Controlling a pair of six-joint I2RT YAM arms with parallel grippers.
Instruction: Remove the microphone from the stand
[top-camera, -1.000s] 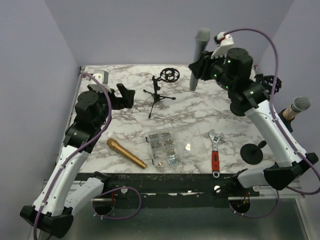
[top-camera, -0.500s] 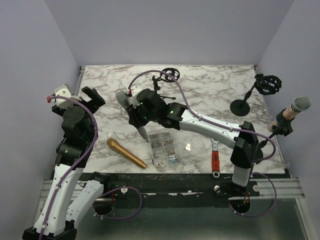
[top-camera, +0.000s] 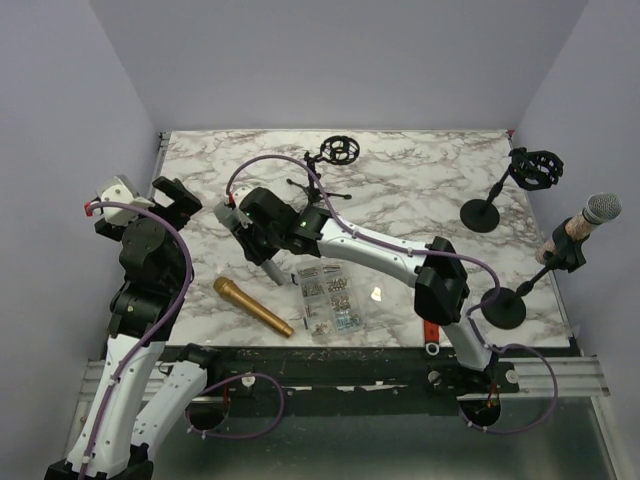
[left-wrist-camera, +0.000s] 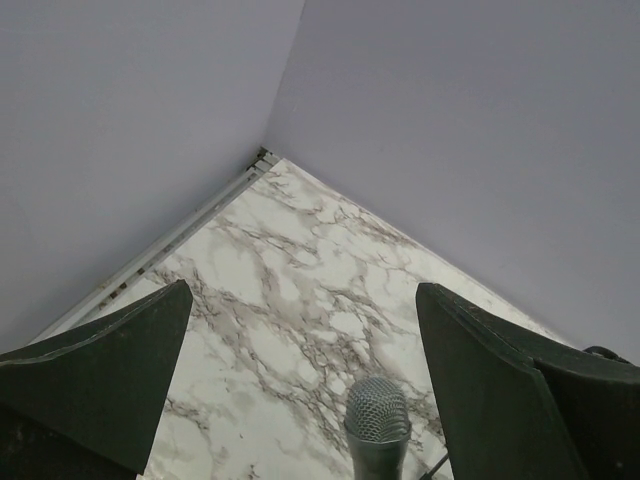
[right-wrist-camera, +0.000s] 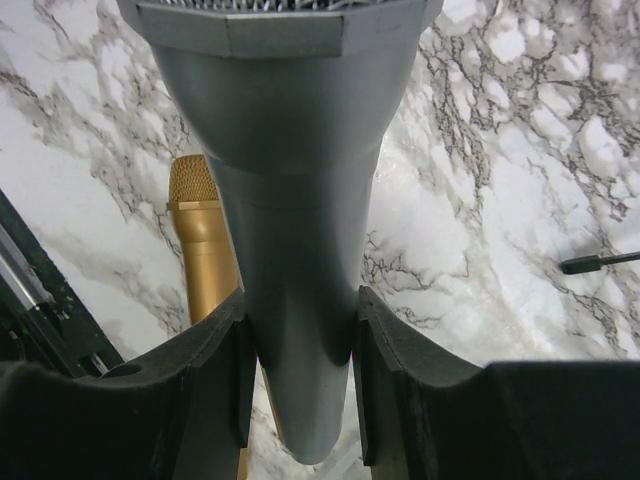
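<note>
The bare marble (top-camera: 250, 274) beside the gold microphone is clear and below my right gripper, so I need to bring the grey microphone down there and release it.
A grey microphone (right-wrist-camera: 290, 230) sits handle-down between the fingers of my right gripper (right-wrist-camera: 298, 370), which is shut on it. In the top view that gripper (top-camera: 262, 243) reaches across to the table's left centre, with the microphone's tip (top-camera: 271, 269) poking out just above the marble. It is off any stand. An empty tripod stand (top-camera: 312, 195) stands right behind the arm. My left gripper (top-camera: 165, 195) is raised at the left edge, open and empty. A grey mesh microphone head (left-wrist-camera: 377, 420) shows between its fingers (left-wrist-camera: 100, 390), well ahead of them.
A gold microphone (top-camera: 252, 306) lies near the front left, also seen as the gold microphone (right-wrist-camera: 205, 250) under the grey one. A clear parts box (top-camera: 328, 297) lies beside it. A round-base stand (top-camera: 482, 214) and a silver-headed microphone (top-camera: 601, 208) on a stand are at the right.
My right arm swung from the rear right to the left centre, lowering the grey microphone toward the table. My left arm pulled back to the left edge, and its jaws stayed open.
</note>
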